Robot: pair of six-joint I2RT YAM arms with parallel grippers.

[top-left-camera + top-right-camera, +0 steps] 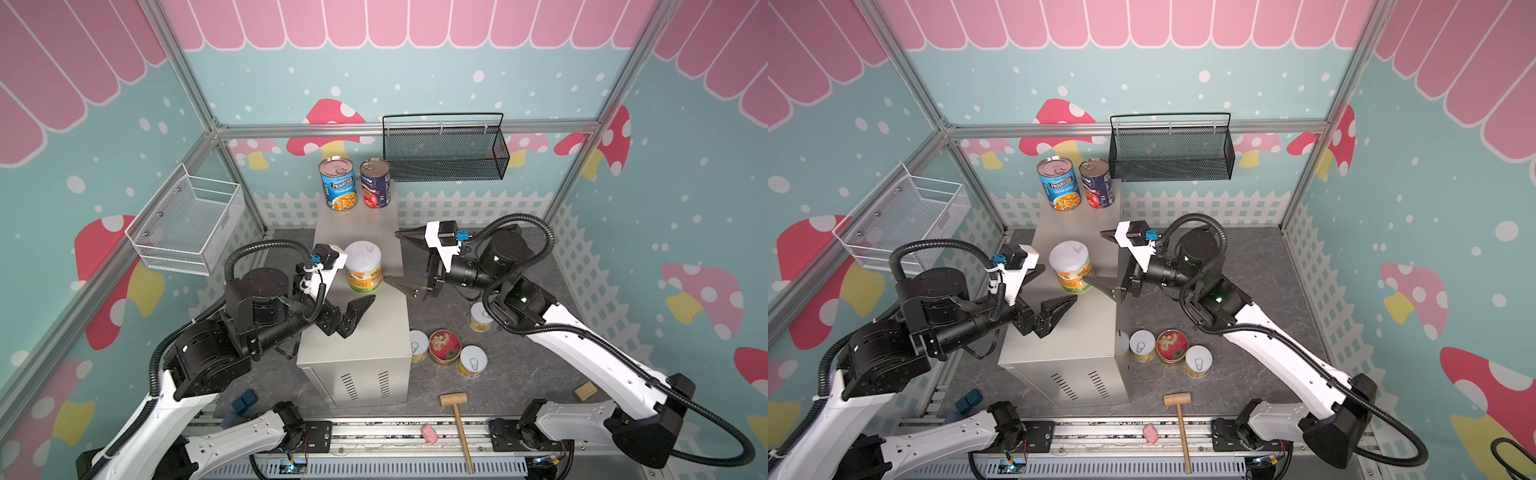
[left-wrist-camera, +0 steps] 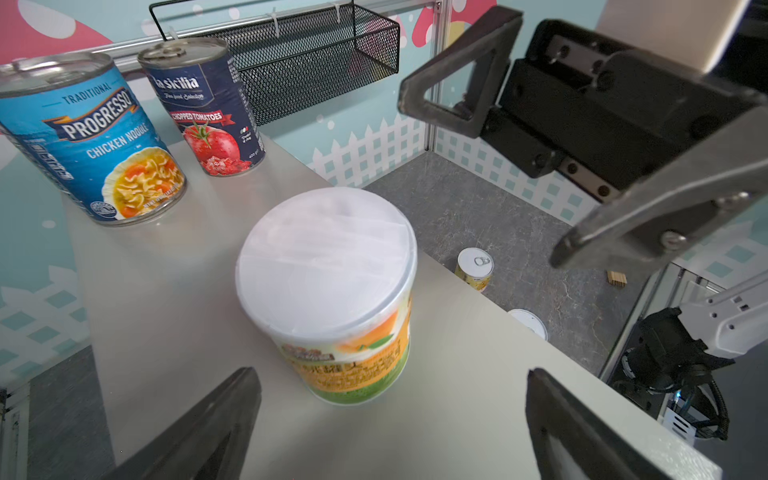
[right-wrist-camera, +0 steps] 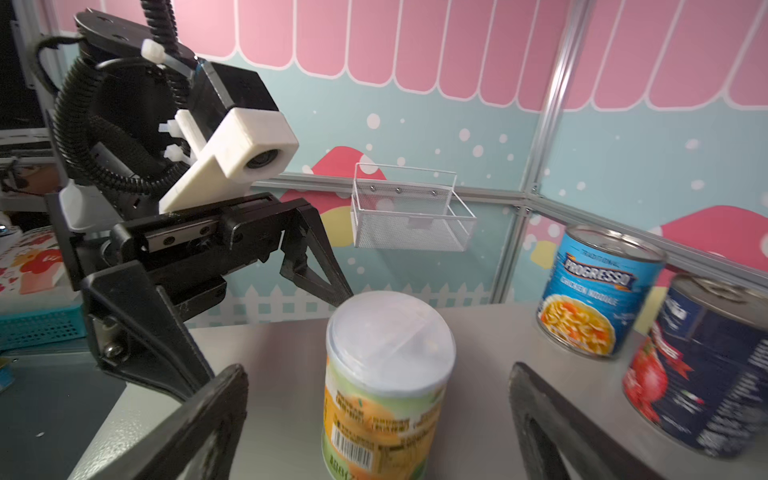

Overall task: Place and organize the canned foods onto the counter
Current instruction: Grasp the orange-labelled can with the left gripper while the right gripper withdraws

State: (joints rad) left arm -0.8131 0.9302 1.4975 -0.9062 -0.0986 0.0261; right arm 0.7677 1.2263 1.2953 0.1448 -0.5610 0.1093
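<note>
The short yellow can stands upright just outward of my left gripper, so its open fingers will slide outward around the can's labelled sides next and close.
On the beige counter [image 1: 361, 328] the light-blue Progresso can [image 1: 338, 185] and the navy can [image 1: 375, 184] stand side by side at the far end. A short yellow can with a pale lid [image 1: 363, 268] [image 2: 328, 291] [image 3: 386, 374] stands upright mid-counter, untouched. My left gripper [image 1: 353, 286] [image 2: 395, 415] is open just left of it, and my right gripper [image 1: 391, 255] [image 3: 378, 424] is open just right of it. On the floor to the right sit three short yellow cans [image 1: 419, 345] [image 1: 472, 361] [image 1: 481, 316] and the red-lidded tin [image 1: 444, 345].
A black mesh basket [image 1: 444, 149] hangs on the back wall and a white wire basket [image 1: 187, 224] on the left wall. Near the front lie a wooden mallet [image 1: 457, 424], a pink toy [image 1: 430, 433], a wooden block [image 1: 586, 390] and a blue object [image 1: 245, 401].
</note>
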